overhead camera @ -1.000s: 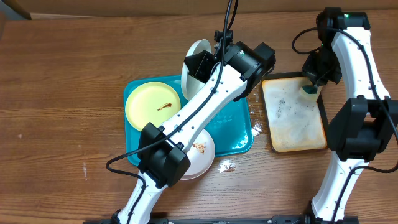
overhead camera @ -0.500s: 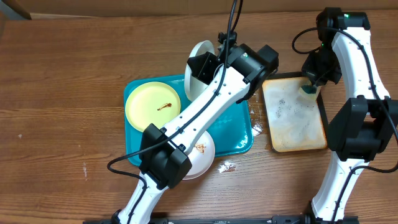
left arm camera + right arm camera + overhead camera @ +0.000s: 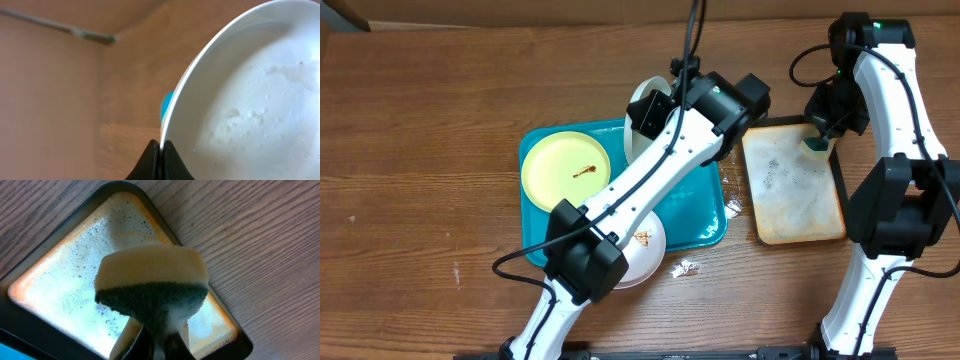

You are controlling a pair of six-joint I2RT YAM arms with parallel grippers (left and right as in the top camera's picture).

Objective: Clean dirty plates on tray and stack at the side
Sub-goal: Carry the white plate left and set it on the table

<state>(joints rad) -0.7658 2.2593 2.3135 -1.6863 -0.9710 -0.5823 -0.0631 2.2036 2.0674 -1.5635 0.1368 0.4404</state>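
My left gripper needs to swing left in the overhead view and lower the plate flat onto the bare wood beside the teal tray, since that side's empty.
My left gripper (image 3: pixel 653 104) (image 3: pixel 161 146) is shut on the rim of a white plate (image 3: pixel 642 92) (image 3: pixel 250 100), held on edge above the far edge of the teal tray (image 3: pixel 705 215). A pale yellow-green plate (image 3: pixel 566 168) with a brown smear lies in the tray's far left. Another white plate (image 3: pixel 645 250) with brown smears lies at the tray's near edge, partly under my left arm. My right gripper (image 3: pixel 817 143) (image 3: pixel 161 339) is shut on a yellow and green sponge (image 3: pixel 152 287) over the tan tray.
A tan, black-rimmed tray (image 3: pixel 790 185) (image 3: pixel 75 285) with soapy foam stands right of the teal tray. Shiny splashes of water (image 3: pixel 682 266) lie on the wood table in front of the teal tray, and more lie between the trays (image 3: pixel 732 208).
The white plate in my left gripper has tilted and shifted slightly to the right. The right arm has not moved.
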